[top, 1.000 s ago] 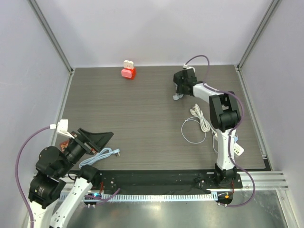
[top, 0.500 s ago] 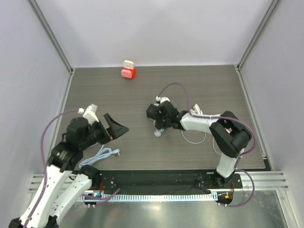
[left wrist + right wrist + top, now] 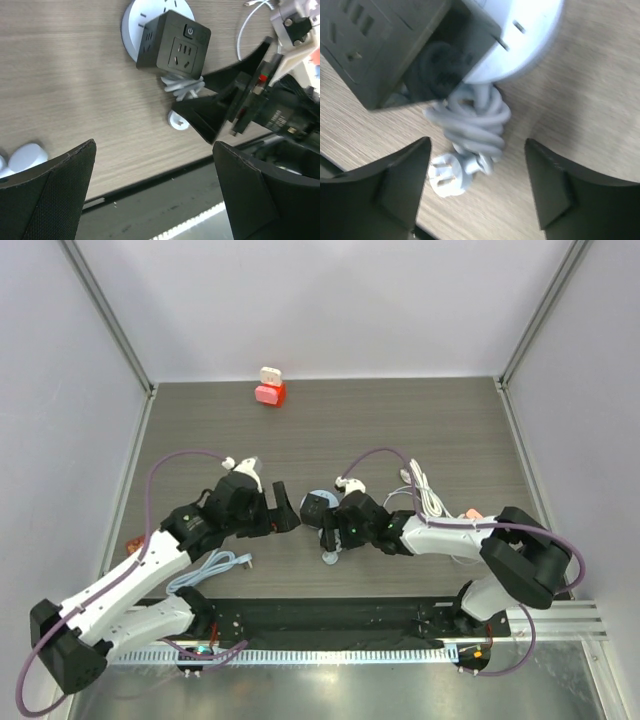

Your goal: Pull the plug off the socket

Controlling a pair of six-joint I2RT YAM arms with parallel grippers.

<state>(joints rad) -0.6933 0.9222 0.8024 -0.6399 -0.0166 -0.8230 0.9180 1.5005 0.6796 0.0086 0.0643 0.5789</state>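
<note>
The cube adapter is crooked, so my left gripper should next turn while it moves to the right in the top view and down around the sides of the cube.
A black cube adapter sits joined to a white round socket disc on the wooden table, near the middle in the top view. A coiled grey cable hangs from them and ends in a loose white two-prong plug, which also shows in the top view. My right gripper is open, with its fingers on either side of the coil and the loose plug. My left gripper is open and empty, just left of the cube in the top view.
A red and white block stands at the back. A white cable bundle lies behind the right arm. A light-blue cable lies near the front left edge. The dark front rail runs below.
The right gripper has moved from the back right to the near middle, and the socket and its cable came with it. The left gripper swung from the near left to the middle.
</note>
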